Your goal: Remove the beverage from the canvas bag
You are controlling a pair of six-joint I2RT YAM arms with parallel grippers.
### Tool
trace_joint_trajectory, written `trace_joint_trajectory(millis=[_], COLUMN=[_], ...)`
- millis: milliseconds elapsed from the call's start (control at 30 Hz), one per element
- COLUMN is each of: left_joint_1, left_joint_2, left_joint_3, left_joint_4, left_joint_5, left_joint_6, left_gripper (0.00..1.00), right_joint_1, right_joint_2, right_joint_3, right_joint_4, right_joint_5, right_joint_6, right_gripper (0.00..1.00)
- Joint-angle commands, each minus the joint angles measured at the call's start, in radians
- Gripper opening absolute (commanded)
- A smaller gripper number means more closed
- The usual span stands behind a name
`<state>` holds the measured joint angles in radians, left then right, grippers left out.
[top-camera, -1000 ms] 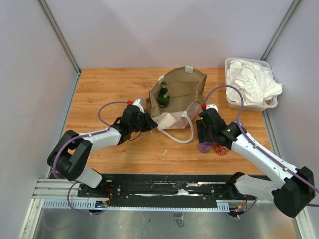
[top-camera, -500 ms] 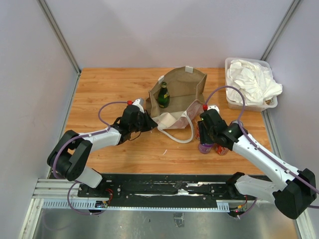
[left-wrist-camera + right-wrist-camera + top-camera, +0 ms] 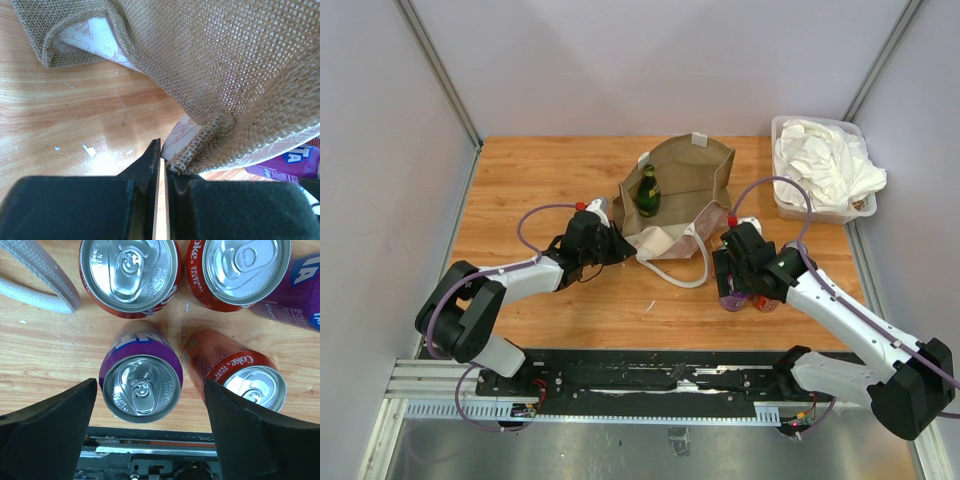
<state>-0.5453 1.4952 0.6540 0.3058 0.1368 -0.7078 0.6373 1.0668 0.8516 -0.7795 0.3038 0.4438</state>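
Note:
My right gripper rises off the cans next, moves outward over the open bag, and goes down onto the green bottle [image 3: 647,193], the beverage inside.
The tan canvas bag [image 3: 685,180] lies open on the table with a green bottle [image 3: 647,193] inside it. My left gripper [image 3: 618,246] is shut on the bag's near left corner. In the left wrist view the burlap bag [image 3: 225,60] meets the tips of that gripper [image 3: 163,150]. My right gripper [image 3: 732,272] hovers to the right of the bag, over a cluster of cans. There it [image 3: 150,390] stands open around an upright purple can [image 3: 141,380], with its fingers [image 3: 50,425] clear of the can's sides.
Three red Coke cans [image 3: 130,275] [image 3: 237,270] [image 3: 235,372] and another purple can [image 3: 295,290] stand close around. The bag's white handle [image 3: 680,275] loops forward on the wood. A clear bin of white cloths [image 3: 820,170] sits at the back right.
My right jaws have spread wide off the purple can, which now stands on the table. The left arm, the bag and the bottle have not moved.

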Motion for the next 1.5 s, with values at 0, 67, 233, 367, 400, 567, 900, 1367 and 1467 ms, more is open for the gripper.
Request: trace_joint_trajectory(millis=[0,67,233,367,400,567,900,1367,1467], left_joint_1=[0.008,0.008,0.008,0.007,0.008,0.008,0.008,0.008,0.009], left_joint_2=[0.019,0.019,0.015,0.011,0.009,0.001,0.003,-0.019,-0.021], left_joint_3=[-0.009,-0.008,-0.004,-0.002,-0.002,-0.004,0.021,0.048,0.048], left_joint_4=[-0.013,-0.014,-0.014,-0.015,-0.014,-0.017,-0.018,-0.021,-0.022], left_joint_5=[-0.002,-0.002,-0.001,0.000,0.001,-0.004,0.002,0.016,0.014], left_joint_6=[0.006,0.005,0.005,0.002,0.002,0.001,-0.007,-0.022,-0.022], left_gripper=[0.09,0.09,0.09,0.09,0.09,0.09,0.09,0.09,0.09], right_joint_1=[0.024,0.025,0.025,0.027,0.027,0.027,0.026,0.000,-0.010], right_joint_2=[0.015,0.023,0.089,0.176,0.201,0.364,0.678,0.970,1.016], right_joint_3=[0.045,0.087,0.251,0.397,0.444,0.617,0.823,0.991,1.027], right_joint_4=[-0.040,-0.031,-0.011,0.039,0.059,0.142,0.347,0.572,0.571], right_joint_5=[0.041,0.044,0.047,0.026,0.019,-0.021,-0.067,-0.133,-0.142], right_joint_6=[-0.029,-0.052,-0.124,-0.191,-0.208,-0.276,-0.390,-0.385,-0.359], right_gripper=[0.89,0.88,0.85,0.84,0.83,0.80,0.75,0.74,0.74])
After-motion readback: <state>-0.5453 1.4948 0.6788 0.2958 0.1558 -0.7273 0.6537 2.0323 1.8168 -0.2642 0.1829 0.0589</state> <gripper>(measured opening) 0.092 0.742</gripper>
